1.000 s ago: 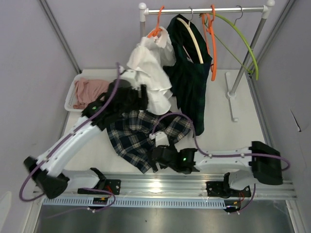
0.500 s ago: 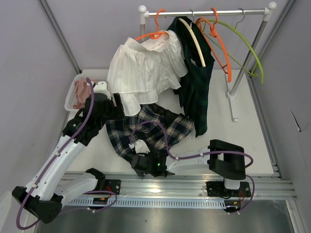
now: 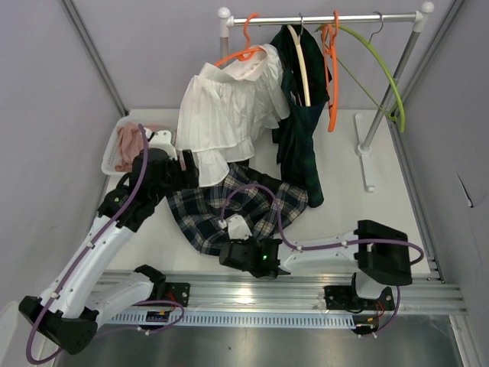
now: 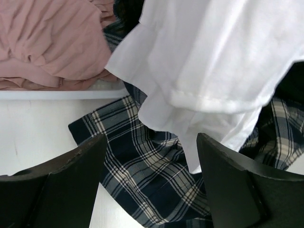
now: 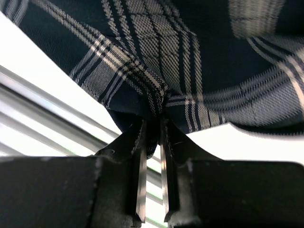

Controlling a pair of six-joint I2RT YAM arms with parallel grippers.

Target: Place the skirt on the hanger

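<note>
My right gripper moves up and toward the right in the top view next and releases the fold of the skirt above the tabletop (image 3: 335, 208) beside the dark green garment, since the skirt lies crumpled.
A navy plaid skirt (image 3: 229, 202) lies crumpled on the white table, below the clothes rail. My right gripper (image 3: 233, 248) is at the skirt's near edge, and the right wrist view shows the right gripper (image 5: 153, 126) shut on a pinched fold of the plaid skirt (image 5: 190, 57). My left gripper (image 3: 179, 164) hovers open over the skirt's left side, nothing between its fingers. In the left wrist view the left gripper (image 4: 151, 156) frames the plaid skirt (image 4: 142, 175) under a hanging white hem. Two empty hangers, one orange (image 3: 332, 69) and one green (image 3: 378, 65), hang on the rail (image 3: 321, 15).
A white skirt (image 3: 225, 115) hangs from another orange hanger (image 3: 241, 53), close over my left gripper. A dark green garment (image 3: 302, 130) hangs on a cream hanger (image 3: 302, 57). A white basket (image 3: 114, 141) at far left holds pink cloth (image 4: 47, 42). The rail's stand (image 3: 365, 145) is at right.
My right gripper has closed on the plaid skirt's near edge. The left arm drew back leftward from the white skirt, which swung on its hanger.
</note>
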